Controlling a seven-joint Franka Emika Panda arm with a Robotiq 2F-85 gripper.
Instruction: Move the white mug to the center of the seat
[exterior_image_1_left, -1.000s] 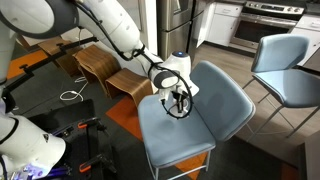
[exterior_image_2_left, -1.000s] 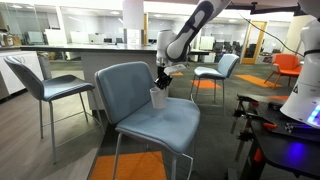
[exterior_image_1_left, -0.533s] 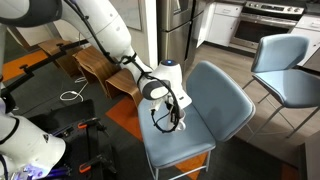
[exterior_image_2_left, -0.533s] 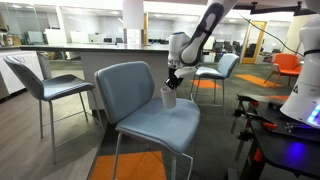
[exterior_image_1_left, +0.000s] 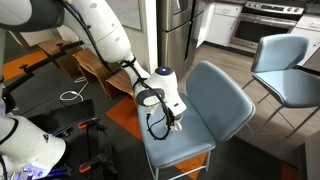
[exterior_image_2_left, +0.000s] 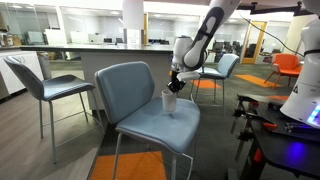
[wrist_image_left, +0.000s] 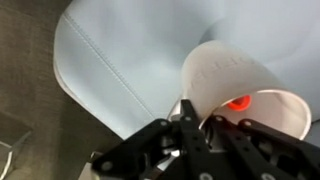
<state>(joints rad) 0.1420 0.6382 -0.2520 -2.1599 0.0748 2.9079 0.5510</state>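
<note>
I need to lower the mug a little toward the seat's middle with my gripper next, and then I should let go of the mug's side.
The white mug (exterior_image_2_left: 168, 101) hangs in my gripper (exterior_image_2_left: 172, 90) just over the light blue-grey seat (exterior_image_2_left: 148, 126), out from the curved backrest (exterior_image_2_left: 122, 85). In the wrist view the mug (wrist_image_left: 232, 80) fills the right side, its pinkish inside facing the camera, and the black fingers (wrist_image_left: 205, 135) close on its rim with the seat (wrist_image_left: 130, 50) below. In an exterior view the gripper (exterior_image_1_left: 171, 122) is low over the seat (exterior_image_1_left: 190, 152), and the mug is mostly hidden behind it.
A similar blue-grey chair (exterior_image_1_left: 288, 70) stands close beside the seat, and others (exterior_image_2_left: 45, 85) (exterior_image_2_left: 220, 68) stand around it. Wooden stools (exterior_image_1_left: 100, 65) and black equipment (exterior_image_1_left: 70, 135) lie behind the arm. A white robot base (exterior_image_2_left: 305, 90) stands near the chair.
My gripper has carried the mug away from the backrest, out over the seat, and a little lower. It stays shut on the mug.
</note>
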